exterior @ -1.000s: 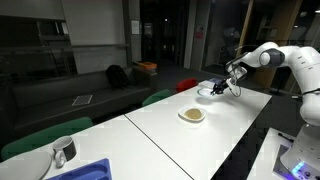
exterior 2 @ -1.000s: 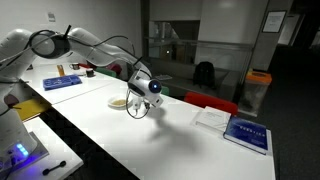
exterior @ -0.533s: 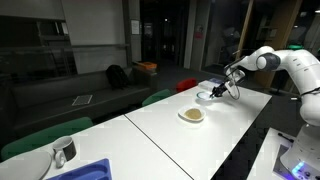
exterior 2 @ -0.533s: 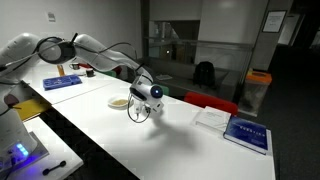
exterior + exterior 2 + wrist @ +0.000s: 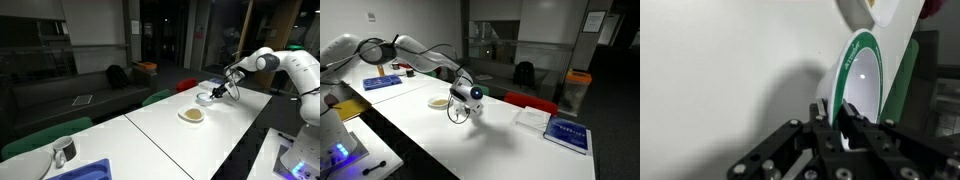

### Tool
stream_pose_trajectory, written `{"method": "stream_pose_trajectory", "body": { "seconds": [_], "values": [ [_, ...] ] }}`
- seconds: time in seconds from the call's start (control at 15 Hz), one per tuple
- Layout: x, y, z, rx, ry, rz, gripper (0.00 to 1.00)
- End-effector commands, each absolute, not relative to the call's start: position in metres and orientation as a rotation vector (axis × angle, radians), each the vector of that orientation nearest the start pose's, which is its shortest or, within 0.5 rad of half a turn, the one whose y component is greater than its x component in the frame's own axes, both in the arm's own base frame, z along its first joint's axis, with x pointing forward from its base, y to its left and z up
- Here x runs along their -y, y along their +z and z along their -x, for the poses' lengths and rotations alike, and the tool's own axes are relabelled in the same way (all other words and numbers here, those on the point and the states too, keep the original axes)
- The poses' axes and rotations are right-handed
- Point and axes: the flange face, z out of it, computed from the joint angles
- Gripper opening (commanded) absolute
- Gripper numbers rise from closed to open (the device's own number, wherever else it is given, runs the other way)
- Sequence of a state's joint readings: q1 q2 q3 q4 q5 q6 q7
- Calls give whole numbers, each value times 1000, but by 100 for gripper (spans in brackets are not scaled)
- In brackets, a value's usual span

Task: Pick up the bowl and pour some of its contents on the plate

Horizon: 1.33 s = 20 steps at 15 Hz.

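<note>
The contents are already in a heap on the plate, so the gripper should next lower the bowl onto the bare tabletop (image 5: 800, 95) beside the plate and let go of the bowl's rim.
My gripper (image 5: 837, 115) is shut on the rim of the bowl (image 5: 865, 80), which is white inside with a green rim. The bowl looks steeply tilted, with nothing visible inside. In the first exterior view the gripper (image 5: 213, 92) (image 5: 461, 104) holds the bowl (image 5: 204, 97) just above the white table, beyond the plate. The plate (image 5: 191, 115) (image 5: 439, 101) lies flat on the table with a heap of yellowish-tan contents (image 5: 192, 114) on it.
A white and dark mug (image 5: 62, 150) and a blue tray (image 5: 88, 169) stand at the near end of the table. A blue book (image 5: 566, 133) and a white book (image 5: 532, 117) lie at one end. Green chair backs (image 5: 45, 135) line the table's far edge.
The gripper and the bowl have sunk slightly toward the table since one second ago. There is almost no movement in the last half second.
</note>
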<state>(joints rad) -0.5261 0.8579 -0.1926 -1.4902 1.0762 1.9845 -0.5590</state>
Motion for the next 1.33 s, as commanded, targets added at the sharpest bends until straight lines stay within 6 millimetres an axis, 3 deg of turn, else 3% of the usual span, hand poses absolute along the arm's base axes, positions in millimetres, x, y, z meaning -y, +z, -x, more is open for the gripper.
{"method": "stream_pose_trajectory", "body": {
  "seconds": [0.0, 0.6, 1.27],
  "values": [
    [399, 167, -573, -870, -271, 2203, 4],
    [398, 161, -580, -873, -252, 2183, 4],
    [392, 123, -588, -923, -180, 2156, 4]
  ]
}}
